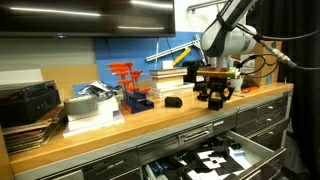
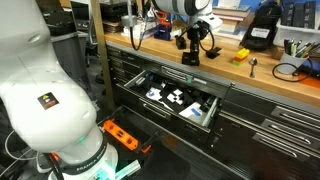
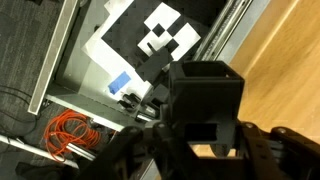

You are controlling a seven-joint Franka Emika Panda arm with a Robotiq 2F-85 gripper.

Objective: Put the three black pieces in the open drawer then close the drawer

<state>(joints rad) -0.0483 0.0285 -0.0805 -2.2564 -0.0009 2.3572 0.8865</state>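
The drawer stands pulled out for the black piece, so the robot's gripper should next move back and down from the bench to the blue patch in the drawer (image 1: 238, 153) (image 3: 118, 82).
A chunky black piece (image 3: 205, 85) sits between the fingers of my gripper (image 3: 200, 128), which is shut on it. In both exterior views the gripper (image 1: 215, 88) (image 2: 190, 47) stands over the wooden bench near its front edge, with the piece (image 1: 214, 98) at its tip. I cannot tell whether the piece touches the wood. A second, low rounded black piece (image 1: 173, 101) lies on the bench beside it. The grey drawer (image 1: 262, 150) (image 2: 212, 108) stands pulled out below the bench. Its black-and-white patterned inside (image 3: 160, 35) shows in the wrist view.
A blue block with orange uprights (image 1: 133, 92) stands further along the bench, by stacked papers and boxes (image 1: 90, 105). A small orange-yellow object (image 2: 240, 55) lies on the bench top. Orange cable (image 3: 70, 135) lies on the floor below. Plain grey drawers (image 2: 270, 125) flank the open one.
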